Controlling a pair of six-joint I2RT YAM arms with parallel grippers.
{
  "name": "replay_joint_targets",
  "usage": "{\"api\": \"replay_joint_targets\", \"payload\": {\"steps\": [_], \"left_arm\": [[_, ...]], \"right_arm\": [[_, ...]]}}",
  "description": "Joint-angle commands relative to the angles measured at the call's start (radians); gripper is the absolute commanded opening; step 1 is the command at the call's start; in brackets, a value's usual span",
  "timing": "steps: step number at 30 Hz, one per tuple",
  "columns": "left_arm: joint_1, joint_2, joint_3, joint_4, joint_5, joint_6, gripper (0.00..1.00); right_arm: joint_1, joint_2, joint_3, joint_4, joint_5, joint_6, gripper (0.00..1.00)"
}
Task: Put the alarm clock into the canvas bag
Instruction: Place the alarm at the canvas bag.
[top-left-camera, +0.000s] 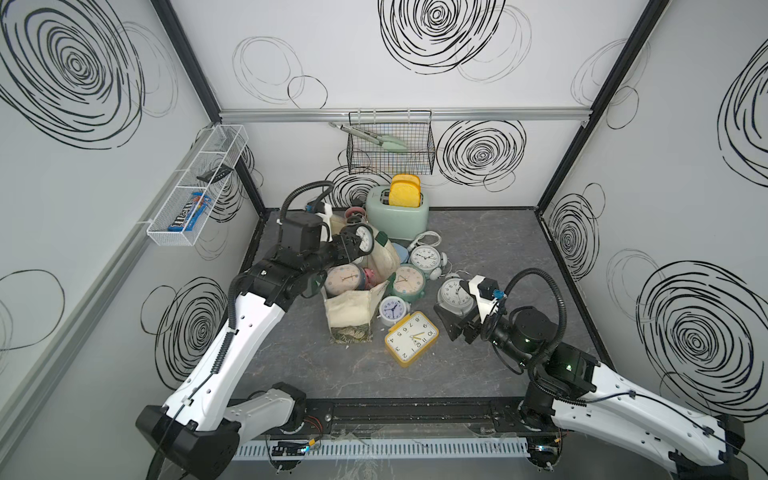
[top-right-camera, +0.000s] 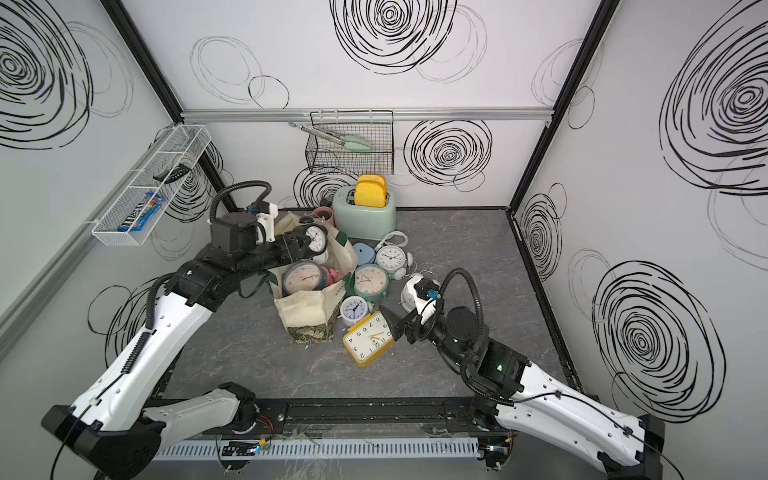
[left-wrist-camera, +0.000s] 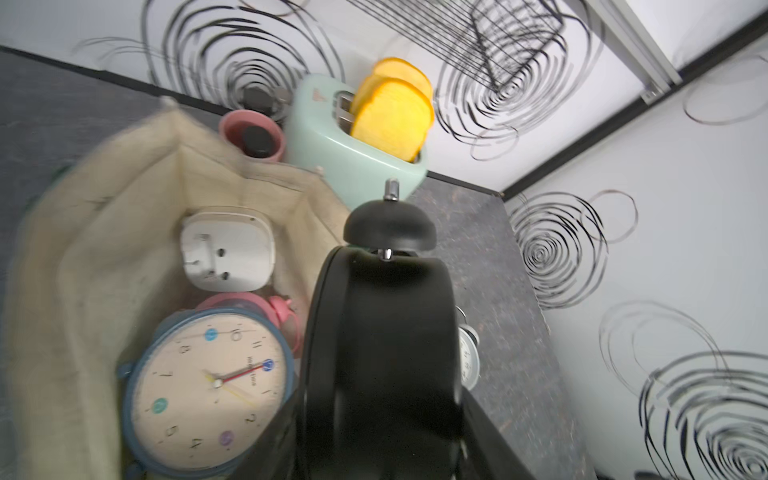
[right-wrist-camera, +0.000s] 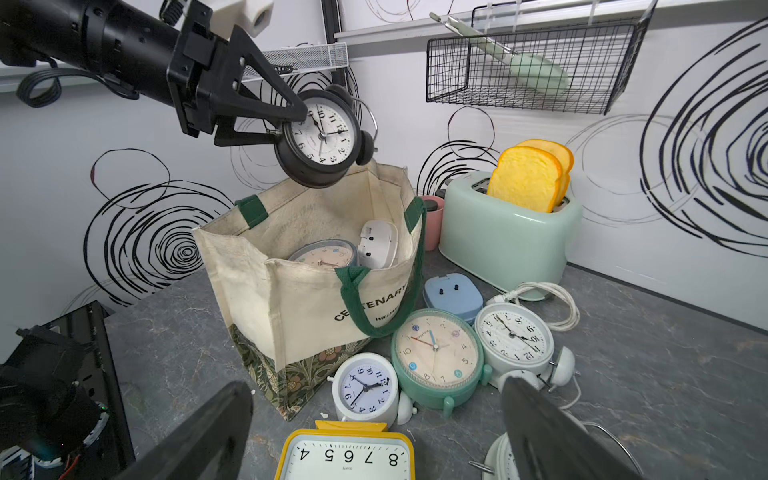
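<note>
The gap by the pink clock (top-left-camera: 373, 263) (left-wrist-camera: 297, 272) is free, so next my left gripper should lower the alarm clock there through the canvas bag's opening and let it go.
My left gripper (top-left-camera: 356, 244) is shut on a black twin-bell alarm clock (top-left-camera: 365, 239) (right-wrist-camera: 320, 137) and holds it in the air above the open mouth of the canvas bag (top-left-camera: 353, 309) (right-wrist-camera: 311, 299). In the left wrist view the alarm clock (left-wrist-camera: 382, 332) fills the space between my jaws. The cream bag stands upright, its green handles hanging loose. Inside it lie a blue-rimmed clock (left-wrist-camera: 208, 386), a pink clock and a white one (left-wrist-camera: 228, 251). My right gripper (top-left-camera: 457, 328) (right-wrist-camera: 374, 436) is open and empty, low over a yellow rectangular clock (top-left-camera: 411, 338).
Several more clocks crowd the table right of the bag: a small white one (top-left-camera: 390, 309), a mint one (top-left-camera: 409, 282), a white twin-bell one (top-left-camera: 426, 257) and a silver one (top-left-camera: 455, 293). A mint toaster (top-left-camera: 397, 212) and a pink cup (right-wrist-camera: 432, 222) stand behind the bag. A wire basket (top-left-camera: 390, 149) hangs on the back wall.
</note>
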Motion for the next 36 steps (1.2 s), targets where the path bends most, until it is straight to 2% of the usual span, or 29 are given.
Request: {"api": "replay_joint_targets", "payload": {"steps": [1, 3, 8, 17, 23, 28, 33, 34, 36], "left_arm": [[0.075, 0.01, -0.04, 0.108, 0.058, -0.043, 0.4], [0.112, 0.037, -0.062, 0.134, 0.081, -0.057, 0.4], [0.133, 0.123, -0.073, 0.191, 0.097, -0.082, 0.4], [0.115, 0.323, -0.039, 0.287, 0.113, -0.138, 0.4], [0.101, 0.431, -0.031, 0.329, 0.117, -0.162, 0.44], [0.108, 0.458, -0.055, 0.347, 0.128, -0.173, 0.57], [0.11, 0.41, -0.055, 0.339, 0.126, -0.148, 0.79], [0.111, 0.399, -0.049, 0.329, 0.127, -0.139, 0.87], [0.113, 0.376, -0.038, 0.311, 0.131, -0.121, 0.97]], "right_arm": [[0.002, 0.01, -0.008, 0.038, -0.009, 0.059, 0.97], [-0.001, 0.022, -0.012, 0.038, -0.017, 0.09, 0.97], [-0.008, 0.011, -0.029, 0.035, -0.042, 0.114, 0.97], [-0.047, -0.034, -0.04, -0.006, -0.062, 0.133, 0.97], [-0.077, -0.054, -0.042, -0.026, -0.069, 0.14, 0.97], [-0.101, -0.051, -0.042, -0.038, -0.073, 0.157, 0.97], [-0.124, -0.051, -0.042, -0.042, -0.09, 0.17, 0.97], [-0.13, -0.05, -0.042, -0.042, -0.093, 0.173, 0.97], [-0.14, -0.045, -0.038, -0.042, -0.096, 0.179, 0.97]]}}
